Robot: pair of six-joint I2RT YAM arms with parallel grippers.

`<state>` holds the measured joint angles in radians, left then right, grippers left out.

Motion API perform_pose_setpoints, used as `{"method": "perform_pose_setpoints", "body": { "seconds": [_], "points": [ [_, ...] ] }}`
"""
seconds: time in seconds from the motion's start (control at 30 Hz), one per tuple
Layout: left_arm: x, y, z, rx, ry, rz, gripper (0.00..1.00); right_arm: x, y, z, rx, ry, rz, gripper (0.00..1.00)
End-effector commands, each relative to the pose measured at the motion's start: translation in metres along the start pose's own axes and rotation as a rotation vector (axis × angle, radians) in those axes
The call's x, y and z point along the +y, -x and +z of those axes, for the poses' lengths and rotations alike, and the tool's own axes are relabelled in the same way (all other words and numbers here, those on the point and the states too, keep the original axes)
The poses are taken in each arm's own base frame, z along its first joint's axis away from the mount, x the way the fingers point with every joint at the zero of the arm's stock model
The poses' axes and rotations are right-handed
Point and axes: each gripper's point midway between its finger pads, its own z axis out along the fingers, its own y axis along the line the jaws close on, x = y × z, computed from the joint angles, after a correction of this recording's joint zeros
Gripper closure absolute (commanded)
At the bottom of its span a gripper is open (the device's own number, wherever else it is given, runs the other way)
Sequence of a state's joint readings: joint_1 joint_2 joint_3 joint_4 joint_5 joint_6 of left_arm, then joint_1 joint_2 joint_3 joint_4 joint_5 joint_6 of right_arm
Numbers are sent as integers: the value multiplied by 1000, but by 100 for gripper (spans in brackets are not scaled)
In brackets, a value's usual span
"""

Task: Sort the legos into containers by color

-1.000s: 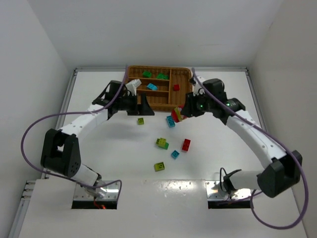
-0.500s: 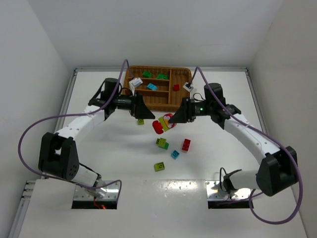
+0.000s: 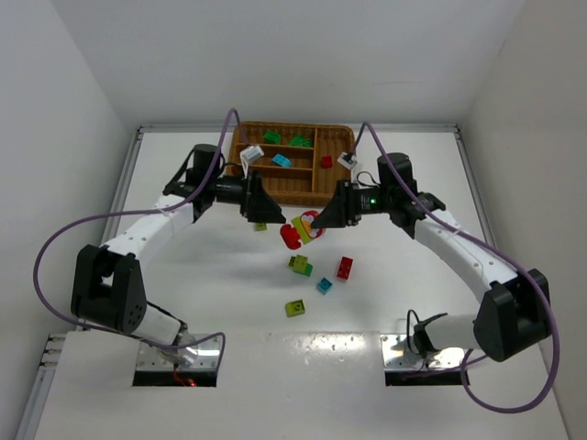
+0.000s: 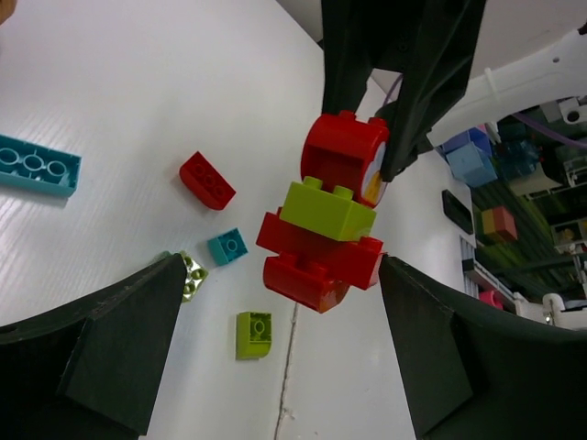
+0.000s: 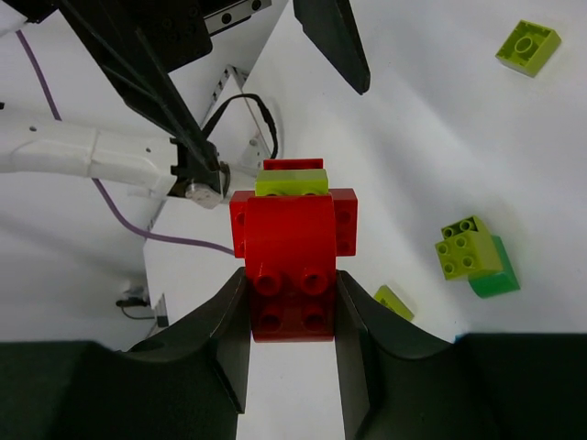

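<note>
The right gripper carries my red brick outward over its matching color next and releases it, since the tray section with a red brick [image 3: 328,174] lies outward of the gripper.
My right gripper [image 3: 314,225] is shut on the lower red brick of a clump of red and yellow-green legos [image 3: 299,230], held in the air in front of the wicker tray [image 3: 335,190]. The right wrist view shows the fingers [image 5: 229,321] clamped on that clump [image 5: 293,234]. My left gripper [image 3: 269,210] is open and faces it. In the left wrist view the clump [image 4: 326,225] hangs between the spread jaws of the left gripper [image 4: 281,316], touching neither. The tray holds two green bricks [image 3: 272,137], a cyan one [image 3: 282,160] and a red one [image 3: 326,162].
Loose on the table are a yellow-green brick [image 3: 260,225], a yellow-green and green clump [image 3: 299,265], a red brick [image 3: 345,268], a small cyan brick [image 3: 324,285] and a yellow-green brick [image 3: 294,308]. A long cyan brick [image 4: 37,165] shows in the left wrist view.
The right gripper carried the clump left, from the tray's front edge toward the table's middle. The left gripper swung to face it. Little has moved in the last half second.
</note>
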<state>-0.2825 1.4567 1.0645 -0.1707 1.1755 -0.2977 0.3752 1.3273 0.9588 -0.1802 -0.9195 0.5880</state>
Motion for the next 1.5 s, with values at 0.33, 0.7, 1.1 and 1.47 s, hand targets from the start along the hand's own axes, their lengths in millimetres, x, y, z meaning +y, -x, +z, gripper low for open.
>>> {"method": "perform_pose_setpoints", "body": {
  "seconds": [0.33,0.7,1.1,1.47],
  "points": [
    [-20,4,28,57,-106,109,6,13,16,0,-10,63,-56,82],
    [-31,3,28,69,-141,118,34,6,15,4,-5,49,-49,82],
    [-32,8,36,79,-158,138,53,6,17,5,3,55,-42,82],
    [-33,13,40,79,-148,136,96,4,20,6,4,44,-44,82]
  ]
}}
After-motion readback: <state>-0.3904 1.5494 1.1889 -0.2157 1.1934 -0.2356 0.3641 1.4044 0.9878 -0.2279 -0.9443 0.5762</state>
